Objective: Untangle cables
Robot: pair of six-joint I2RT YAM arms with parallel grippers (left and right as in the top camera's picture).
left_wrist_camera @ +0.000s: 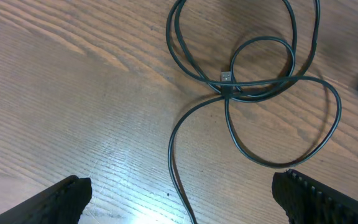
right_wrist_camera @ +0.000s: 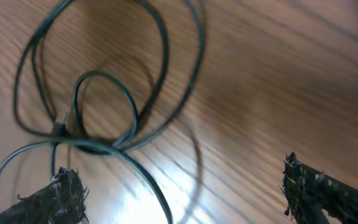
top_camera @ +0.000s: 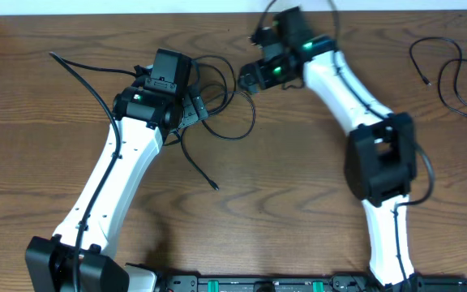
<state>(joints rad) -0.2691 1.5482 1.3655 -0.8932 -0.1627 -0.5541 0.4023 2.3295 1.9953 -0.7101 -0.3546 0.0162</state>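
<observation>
I will next move my right gripper toward my left gripper and down to that crossing [top_camera: 232, 92] [right_wrist_camera: 120, 149], because the looped parts of the cable cross beside my right gripper.
A thin black cable [top_camera: 227, 138] lies in tangled loops on the wooden table between my two grippers, and one tail ends in a plug [top_camera: 215, 187] nearer the front. In the left wrist view the loops [left_wrist_camera: 253, 93] cross at a small plug [left_wrist_camera: 227, 78]. One strand [left_wrist_camera: 174, 168] runs down between the fingers of my open left gripper [left_wrist_camera: 182, 182], untouched. My right gripper [right_wrist_camera: 182, 183] is also open above the same loops [right_wrist_camera: 104, 93]. A blurred strand [right_wrist_camera: 157, 193] passes between its fingers, and nothing is held.
A second thin black cable [top_camera: 444, 89] lies loosely coiled at the far right of the table. A thicker black wire [top_camera: 83, 73] runs along the left arm. The table's back edge [top_camera: 136, 16] is close behind both grippers.
</observation>
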